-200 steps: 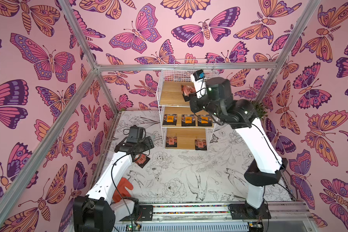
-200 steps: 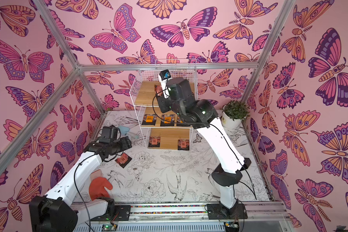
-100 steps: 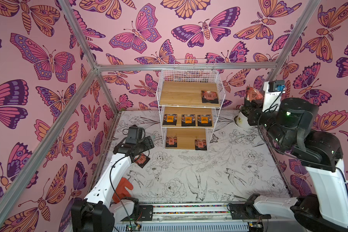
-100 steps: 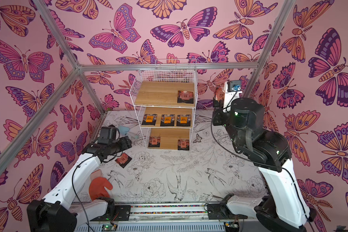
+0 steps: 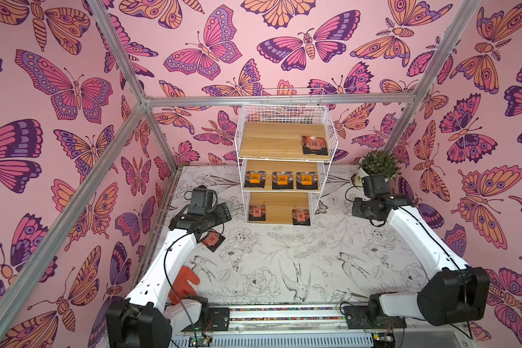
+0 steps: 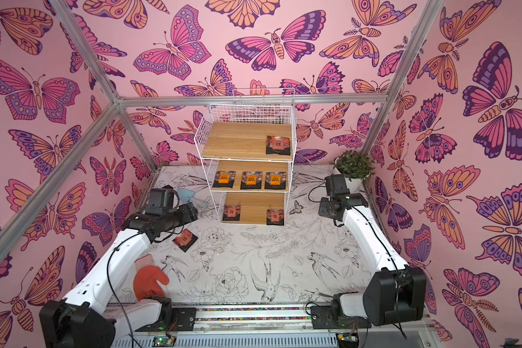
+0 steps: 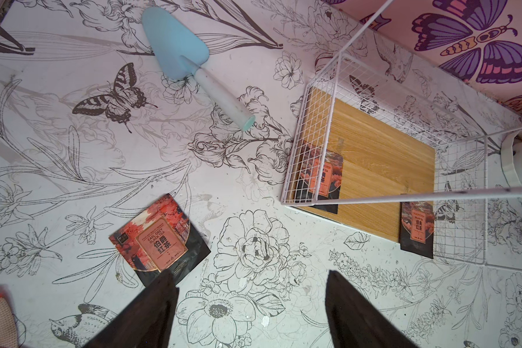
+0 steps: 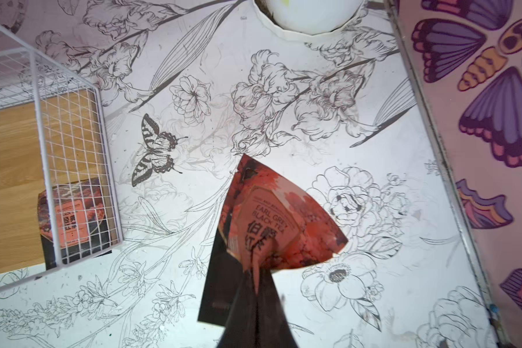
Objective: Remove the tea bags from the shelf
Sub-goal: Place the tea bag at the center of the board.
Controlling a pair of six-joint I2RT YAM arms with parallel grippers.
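Note:
My right gripper is above a clear patch of bare tabletop beside the wire shelf, so next it should lower there and release the reddish tea bag point(image 8: 281, 223).
The white wire shelf point(image 5: 284, 114) stands at the back of the table. Tea bags lie on its boards: one on top point(image 5: 314, 145), three with orange labels in the middle point(image 5: 282, 180), two at the bottom point(image 5: 257, 212). Another tea bag point(image 7: 160, 238) lies flat on the table beside my left gripper point(image 7: 249, 283), which hangs open over bare table. My right gripper point(image 8: 258, 271) is shut on a bent reddish tea bag point(image 8: 281, 223), held above the table between the shelf and the plant pot.
A white plant pot point(image 5: 359, 177) with a green plant stands at the back right, close to the right wrist. A blue trowel point(image 7: 187, 57) lies left of the shelf. A red glove point(image 5: 183, 283) lies near the left arm's base. Metal frame posts edge the table.
My right arm has swung from the shelf's top board out to the right and down beside the plant pot, carrying a tea bag. The left arm has stayed put.

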